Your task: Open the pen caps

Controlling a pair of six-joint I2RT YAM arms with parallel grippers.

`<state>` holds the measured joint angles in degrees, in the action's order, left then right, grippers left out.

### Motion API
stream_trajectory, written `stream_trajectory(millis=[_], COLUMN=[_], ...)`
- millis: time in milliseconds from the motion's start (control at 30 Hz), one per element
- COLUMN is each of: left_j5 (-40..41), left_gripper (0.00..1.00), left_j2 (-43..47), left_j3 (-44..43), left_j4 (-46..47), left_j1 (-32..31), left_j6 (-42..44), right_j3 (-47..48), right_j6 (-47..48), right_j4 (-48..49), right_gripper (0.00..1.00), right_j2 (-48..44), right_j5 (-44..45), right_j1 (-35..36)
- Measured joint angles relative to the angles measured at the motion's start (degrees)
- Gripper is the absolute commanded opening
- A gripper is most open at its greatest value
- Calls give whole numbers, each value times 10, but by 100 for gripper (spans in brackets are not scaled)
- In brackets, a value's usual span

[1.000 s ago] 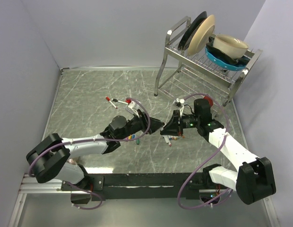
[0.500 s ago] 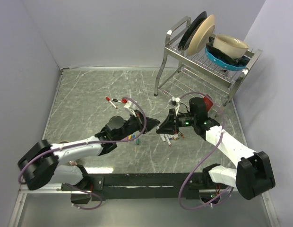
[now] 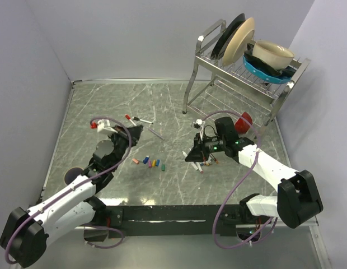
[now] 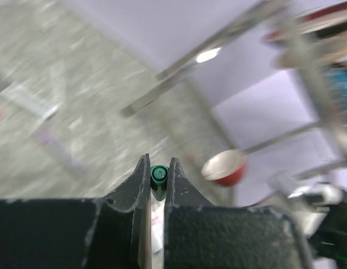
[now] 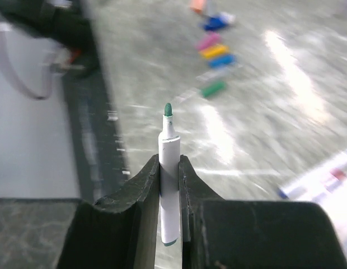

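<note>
My left gripper should next move back and down beside the orange cap [image 3: 132,160] and let go of the green pen cap, because the loose caps lie in a row there.
My left gripper [image 3: 136,131] is shut on a green pen cap [image 4: 159,174], pinched end-on between its fingertips over the table's left middle. My right gripper [image 3: 188,157] is shut on a white pen barrel [image 5: 169,185] whose bare green tip [image 5: 168,109] points toward the left arm. The two grippers stand apart. Several loose pen caps [image 3: 151,163], pink, blue, yellow and green, lie in a row on the table between them; the right wrist view shows these loose caps [image 5: 214,47] too. More white pens [image 3: 205,163] lie in a pile under the right gripper.
Two capped pens [image 3: 134,119] and a thin barrel [image 3: 156,131] lie at the table's middle back. A metal dish rack [image 3: 240,73] with plates and bowls stands at the back right. A red bowl [image 3: 245,120] sits beneath it, behind the right arm.
The left gripper closed on the green cap at the right gripper's pen, then swung back left with it, leaving the pen tip bare. The right gripper shifted slightly left.
</note>
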<state>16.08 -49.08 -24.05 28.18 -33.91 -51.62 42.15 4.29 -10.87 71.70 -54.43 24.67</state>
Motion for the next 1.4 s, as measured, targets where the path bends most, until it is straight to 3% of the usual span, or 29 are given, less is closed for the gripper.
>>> stream_trajectory(millis=[333,467,533,1067,1233,1400], left_j5=[49,49,49,43,33,28], left_gripper=[1,4,10,26,34,36], left_j2=[-4,-38,-53,-96,-113,-123], left_j3=[64,64,64,64,64,64], left_j4=[-222,-255,-267,-288,-281,-280], left_j1=[28,38,41,60,61,62], left_j6=[-102,-122,-127,-143,-143,-143], right_j3=[6,14,20,52,56,57], right_j6=[11,0,-3,-9,-8,-9], right_j4=[-16,-17,-21,-48,-51,-53], right_gripper=[1,4,4,26,30,32], right_j2=[21,58,76,147,151,153], right_j5=[247,316,341,407,409,409], right_j1=[-2,-3,-4,-5,-5,-5])
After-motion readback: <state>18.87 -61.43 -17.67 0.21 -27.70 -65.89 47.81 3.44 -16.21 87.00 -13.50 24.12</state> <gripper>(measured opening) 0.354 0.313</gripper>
